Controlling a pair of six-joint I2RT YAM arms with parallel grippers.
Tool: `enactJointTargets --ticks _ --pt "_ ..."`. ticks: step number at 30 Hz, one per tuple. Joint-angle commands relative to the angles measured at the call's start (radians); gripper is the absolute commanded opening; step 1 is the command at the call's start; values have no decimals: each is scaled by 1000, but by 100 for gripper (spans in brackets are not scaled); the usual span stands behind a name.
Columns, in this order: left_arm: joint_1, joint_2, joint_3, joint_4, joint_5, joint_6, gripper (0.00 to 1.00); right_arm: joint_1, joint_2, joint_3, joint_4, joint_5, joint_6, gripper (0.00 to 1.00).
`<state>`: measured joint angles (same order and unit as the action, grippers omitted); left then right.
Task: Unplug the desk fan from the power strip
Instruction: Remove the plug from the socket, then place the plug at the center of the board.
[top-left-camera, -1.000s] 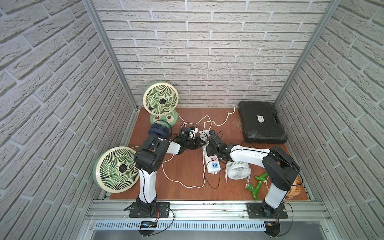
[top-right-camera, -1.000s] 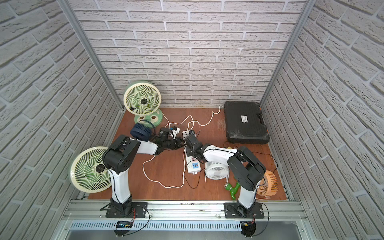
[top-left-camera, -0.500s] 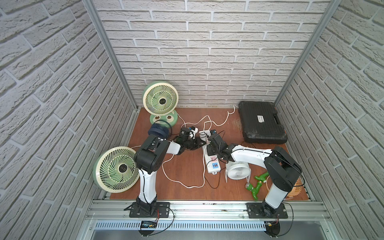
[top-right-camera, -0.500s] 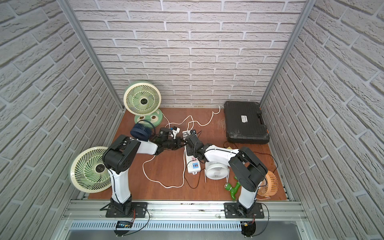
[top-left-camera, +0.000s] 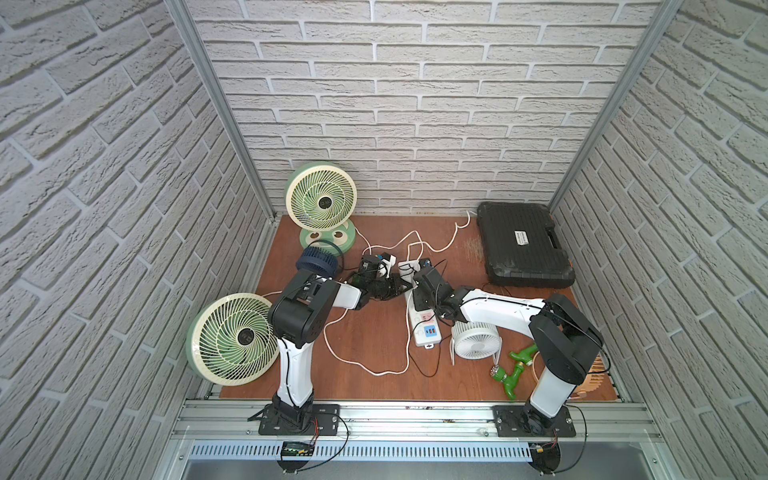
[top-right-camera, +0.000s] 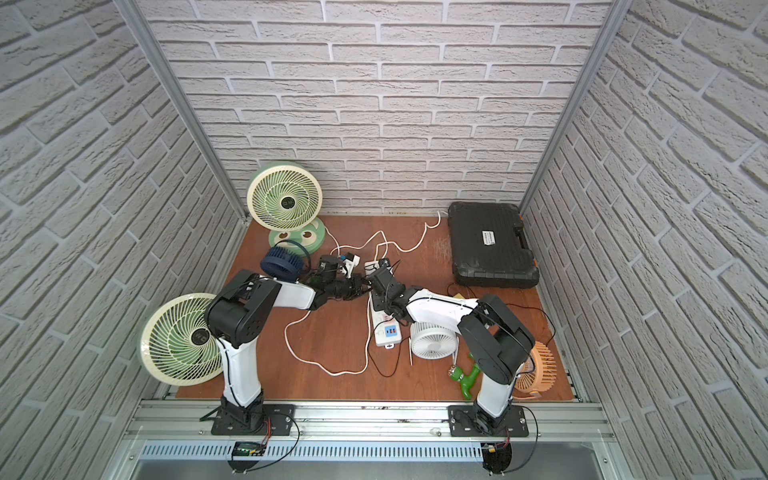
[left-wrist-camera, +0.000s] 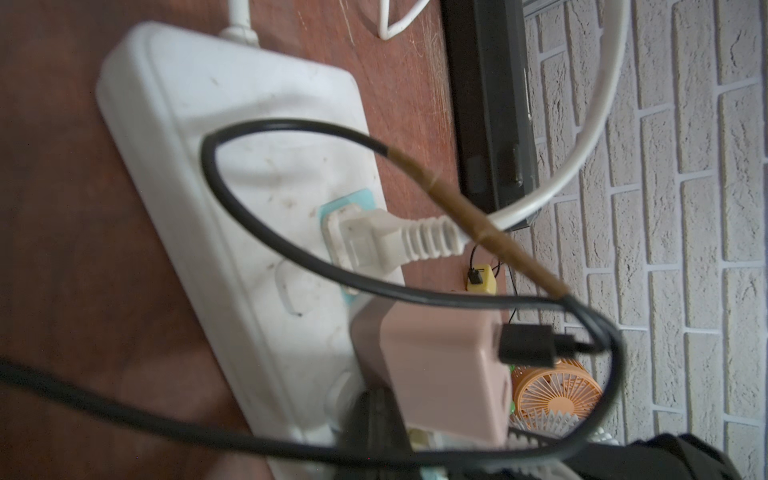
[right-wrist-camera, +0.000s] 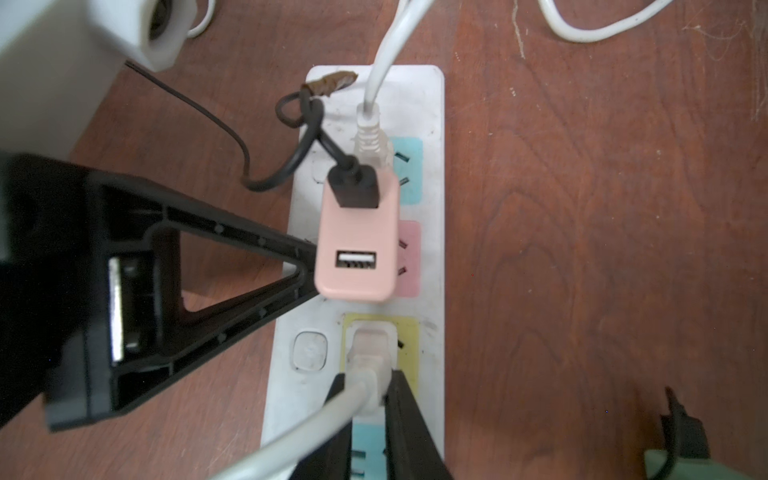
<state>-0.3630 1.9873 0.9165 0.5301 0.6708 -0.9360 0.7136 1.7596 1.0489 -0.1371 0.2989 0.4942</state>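
Note:
The tabletop lies clear by the big desk fan (top-left-camera: 232, 338), so my right gripper should next lift the plug from the yellow socket, swing back there and lower to release it.
The white power strip (right-wrist-camera: 432, 199) lies lengthwise mid-table, also in a top view (top-left-camera: 420, 332). My right gripper (right-wrist-camera: 368, 390) is shut on a white plug (right-wrist-camera: 370, 353) seated in the strip's yellow socket, one black finger (right-wrist-camera: 405, 419) on each side. The plug's white cord (top-left-camera: 365, 368) loops forward and left toward the big cream-and-green desk fan (top-left-camera: 232, 338). My left gripper (right-wrist-camera: 306, 270) is shut, and its tip touches the side of a pink USB adapter (right-wrist-camera: 357, 245) plugged into the pink socket. In the left wrist view that tip (left-wrist-camera: 376, 419) is a dark blur.
Another white plug (left-wrist-camera: 374, 241) sits in the end socket. A black USB cable (left-wrist-camera: 291, 257) loops over the strip. A second green fan (top-left-camera: 322, 201) and a blue fan (top-left-camera: 316, 259) stand back left. A white fan (top-left-camera: 473, 338), green fitting (top-left-camera: 513, 372) and black case (top-left-camera: 523, 245) lie right.

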Motion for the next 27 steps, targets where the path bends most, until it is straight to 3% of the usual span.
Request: enactJointTargets --ticks 1,12,27 --pt "7 25 -36 -132 -68 20 0 -4 -41 -1 -8 20 3 11" --pt "65 -80 -48 -185 -54 63 0 -37 -126 -7 -6 -66 -22 12" --pt "224 -440 -58 -374 -53 132 0 64 -57 143 13 -345 -147 12"
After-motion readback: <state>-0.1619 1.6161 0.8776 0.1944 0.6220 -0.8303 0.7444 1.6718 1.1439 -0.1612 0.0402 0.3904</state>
